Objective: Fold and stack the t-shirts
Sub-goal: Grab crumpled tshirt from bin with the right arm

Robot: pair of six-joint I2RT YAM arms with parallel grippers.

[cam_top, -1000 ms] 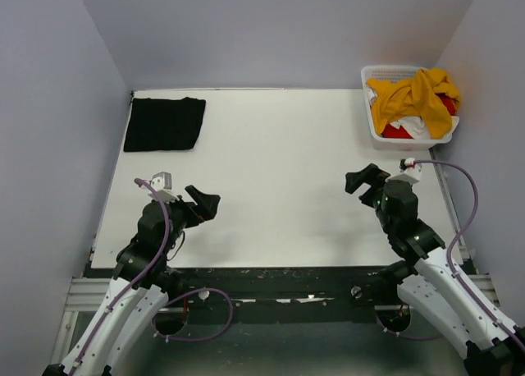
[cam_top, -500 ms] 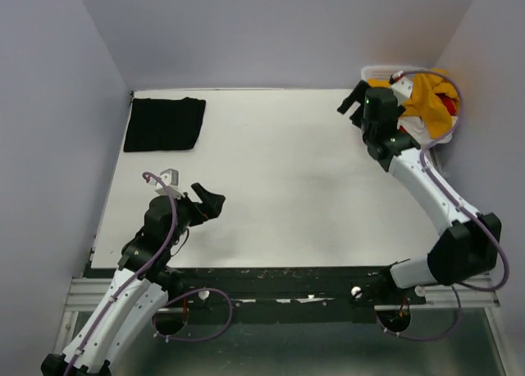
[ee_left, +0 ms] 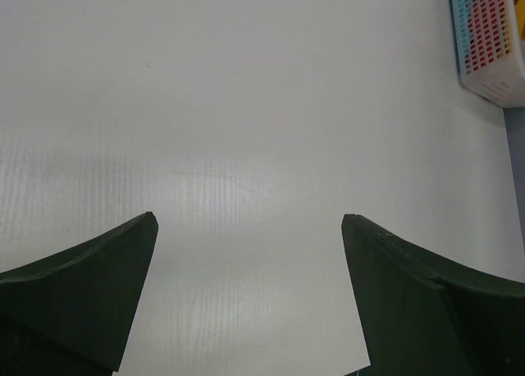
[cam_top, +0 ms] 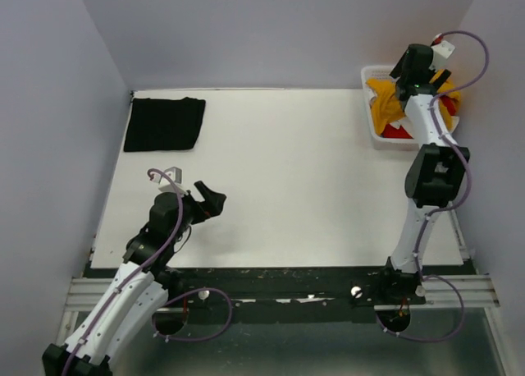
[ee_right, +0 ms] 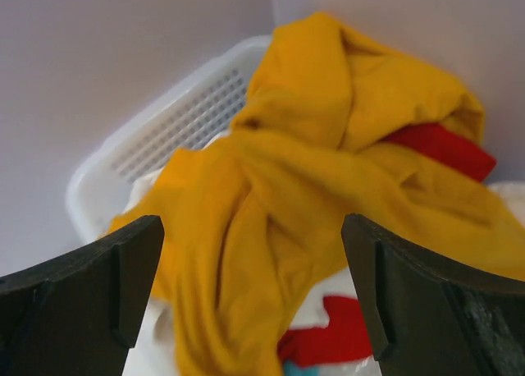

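Observation:
I will next lower my right gripper to the raised fold in the middle (ee_right: 256, 177) of the mustard t-shirt.
A folded black t-shirt (cam_top: 164, 123) lies flat at the table's back left. At the back right, a crumpled mustard t-shirt (cam_top: 387, 103) (ee_right: 328, 171) tops the pile in the white lattice basket (cam_top: 373, 135) (ee_right: 180, 117), with a red t-shirt (cam_top: 399, 132) (ee_right: 447, 146) and white cloth (ee_right: 152, 343) under it. My right gripper (cam_top: 420, 74) (ee_right: 253, 220) hangs open just above the mustard shirt, with nothing between its fingers. Low over bare table at the near left, my left gripper (cam_top: 209, 202) (ee_left: 248, 220) is open and holds nothing.
The basket sits in the back right corner against grey walls; it shows at the top right of the left wrist view as the basket (ee_left: 492, 39). The white table (cam_top: 279, 171) ends in a dark rail at the near edge.
My right arm has swung from the near right of the table up and back to hover over the basket. The left arm has barely shifted.

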